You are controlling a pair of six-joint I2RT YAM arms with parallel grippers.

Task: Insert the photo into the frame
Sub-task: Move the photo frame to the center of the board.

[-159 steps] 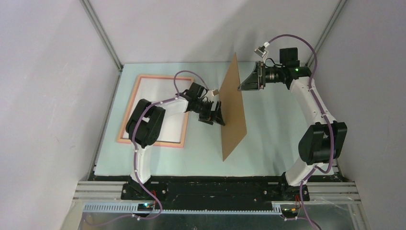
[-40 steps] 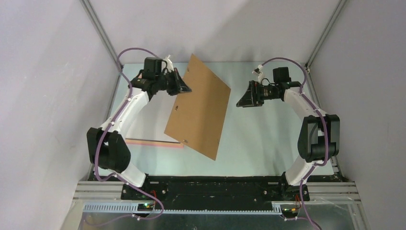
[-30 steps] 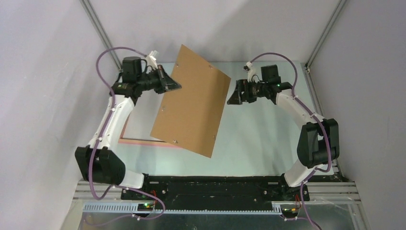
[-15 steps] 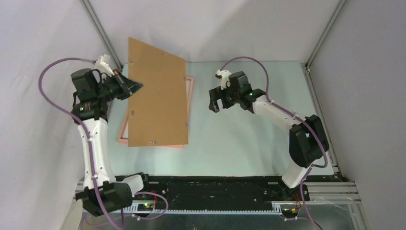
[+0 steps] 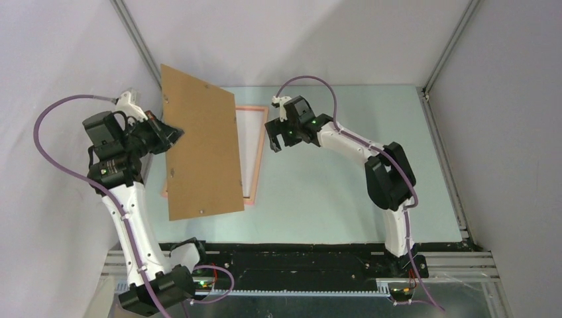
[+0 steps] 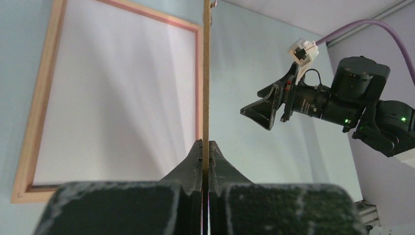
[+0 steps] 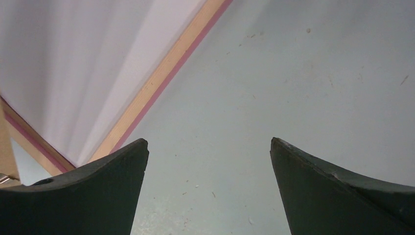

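Observation:
My right gripper moves down and to the left in the top view onto the frame's bare bar [image 5: 260,151] next, because the board [image 5: 199,152] leaves that side uncovered.
A plain brown backing board [image 5: 199,152] hangs tilted above the left side of the table, and my left gripper [image 5: 173,134] is shut on its left edge. In the left wrist view the board [image 6: 206,73] is edge-on between the closed fingers of that gripper [image 6: 205,144]. Below it the salmon-pink frame [image 5: 256,159] lies flat, mostly covered by the board. Its inside looks plain white [image 6: 117,98]. The photo is not in view. My right gripper [image 5: 273,140] hovers open and empty just right of the frame's right rail [image 7: 166,73], above bare mat [image 7: 209,142].
The pale green mat [image 5: 344,179] covers the table. Grey enclosure walls and metal posts [image 5: 142,50] stand close on the left, back and right. A black mounting rail [image 5: 298,262] runs along the near edge. The left arm stands tall by the left wall.
The left arm has swung the board leftward, covering most of the frame but not its right rail. The right arm has moved left and down towards that rail, and its jaws have opened slightly wider.

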